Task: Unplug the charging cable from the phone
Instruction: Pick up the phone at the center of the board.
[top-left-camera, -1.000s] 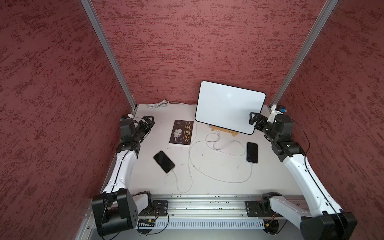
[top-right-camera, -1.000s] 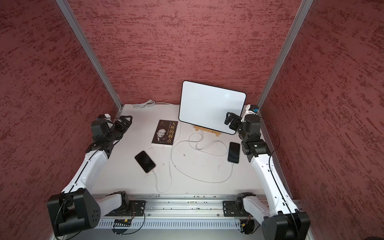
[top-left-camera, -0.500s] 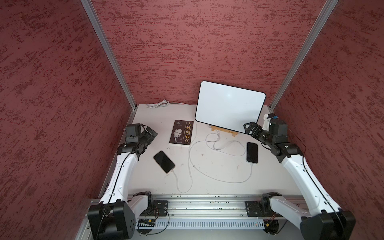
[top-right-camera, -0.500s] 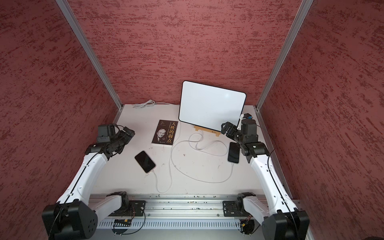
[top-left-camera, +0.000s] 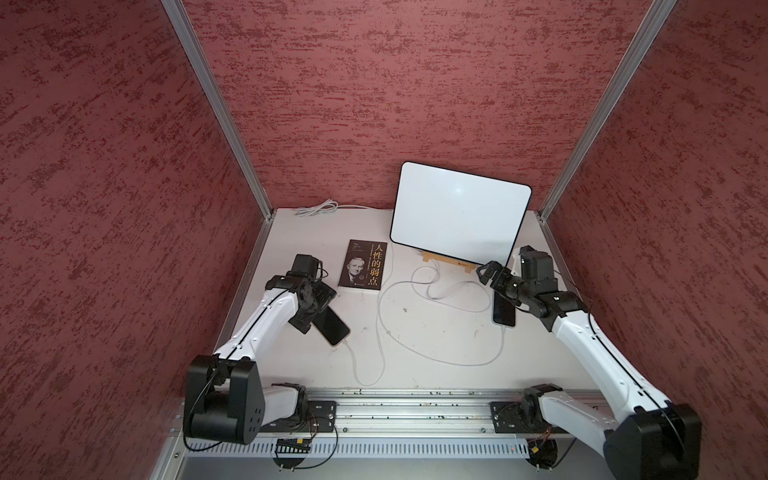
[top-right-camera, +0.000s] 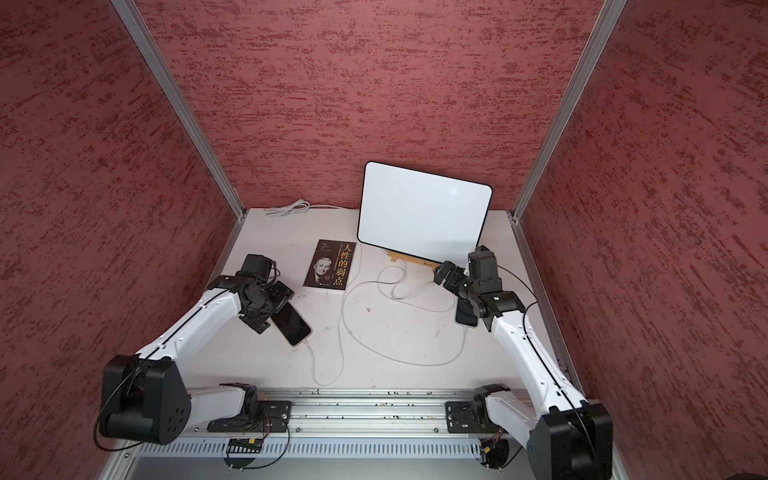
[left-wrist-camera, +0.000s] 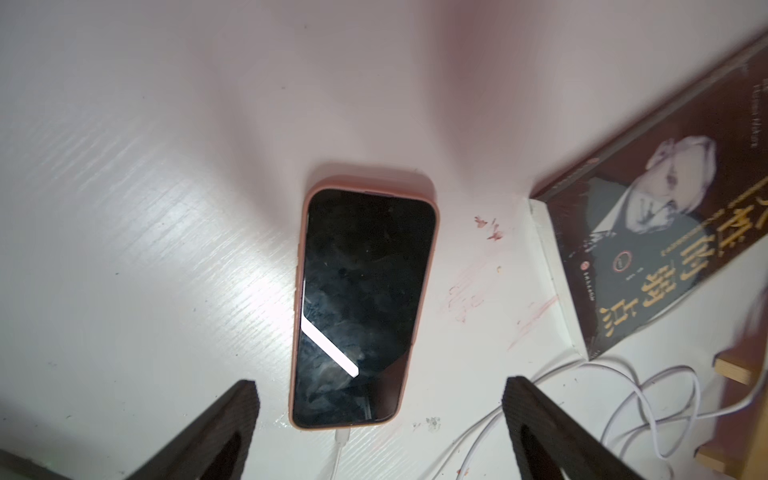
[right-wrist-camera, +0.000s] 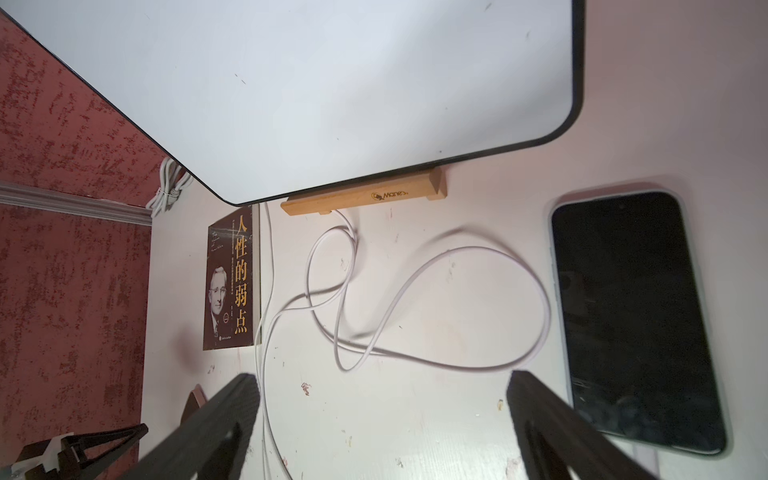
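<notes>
The robot's left gripper will next come down over the pink-cased phone's middle (top-left-camera: 327, 323) (left-wrist-camera: 362, 308) and close its fingers on both long sides of the phone, since the cable is plugged into the phone's near end.
Two phones lie screen-up on the white table. The pink-cased phone (left-wrist-camera: 361, 299) lies at the left (top-left-camera: 334, 328), with a white charging cable (left-wrist-camera: 343, 436) plugged into its near end. My left gripper (left-wrist-camera: 380, 386) hangs open over this phone's far end (top-left-camera: 320, 297), its fingers apart on either side and touching nothing. The dark phone (right-wrist-camera: 631, 316) lies at the right (top-left-camera: 503, 318), and a white cable (top-left-camera: 457, 361) leaves its near end. My right gripper (right-wrist-camera: 382, 382) is open and empty above the table beside that phone's far end (top-left-camera: 490, 274).
A dark book (top-left-camera: 363, 264) lies behind the left phone. A whiteboard (top-left-camera: 457, 216) leans on a wooden stand (top-left-camera: 446, 259) at the back. Cable loops (right-wrist-camera: 415, 282) cross the table's middle. A coiled white cord (top-left-camera: 316, 208) sits at the back wall.
Both arms have swung from the table's sides toward the phones. The left gripper has come down over the pink-cased phone; the right one has moved in beside the dark phone.
</notes>
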